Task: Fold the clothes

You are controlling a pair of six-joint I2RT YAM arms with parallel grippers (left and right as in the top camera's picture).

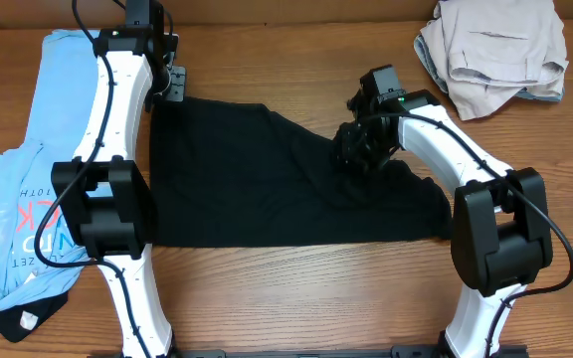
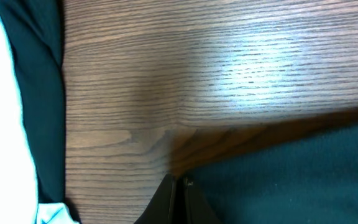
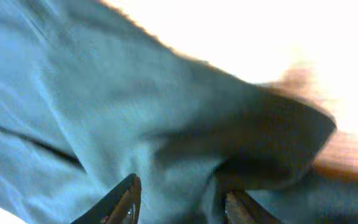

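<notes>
The left gripper carries the black garment's pinched corner back and down onto the black garment's end [image 1: 174, 157] beside the T-shirt next. It then releases the corner, because that end already lies flat.
A black garment [image 1: 257, 179] lies spread across the middle of the table. Its right part is bunched into a raised fold [image 1: 366, 159]. My left gripper [image 1: 174, 88] sits at the garment's far left corner. In the left wrist view its fingers [image 2: 178, 186] are pressed together at the edge of the cloth [image 2: 291, 180], which casts a shadow on the wood. My right gripper [image 1: 359, 149] is over the bunched fold. In the right wrist view its fingers [image 3: 179, 199] are spread, with the cloth [image 3: 135, 106] between them.
A light blue T-shirt [image 1: 28, 149] with red print lies along the left edge, under the left arm. A pile of beige and grey clothes [image 1: 495, 50] sits at the back right. Bare wooden table [image 1: 296, 288] shows in front of the garment.
</notes>
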